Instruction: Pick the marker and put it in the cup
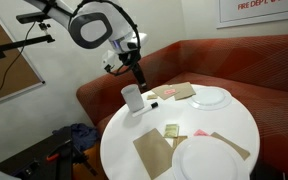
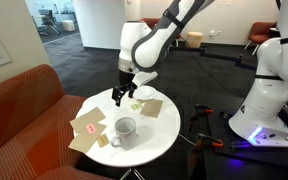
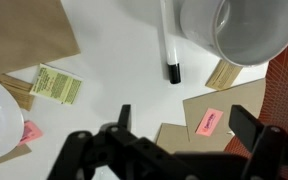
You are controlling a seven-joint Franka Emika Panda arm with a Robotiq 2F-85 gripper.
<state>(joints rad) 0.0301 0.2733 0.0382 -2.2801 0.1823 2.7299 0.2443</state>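
My gripper lowers toward the table onto the marker's end with the cap next, as the marker's black cap is in line with the gap between my open fingers.
The marker is a thin stick with a pale barrel and a black cap, lying flat on the white round table just beside the cup. The cup is white and stands upright; it also shows in both exterior views. My gripper is open and empty. It hovers above the table, with the marker's black end just ahead of the fingers. It also shows in both exterior views, above and beside the cup.
Two white plates sit on the table. Brown napkins, a green packet and pink packets lie about. A red couch curves round the table.
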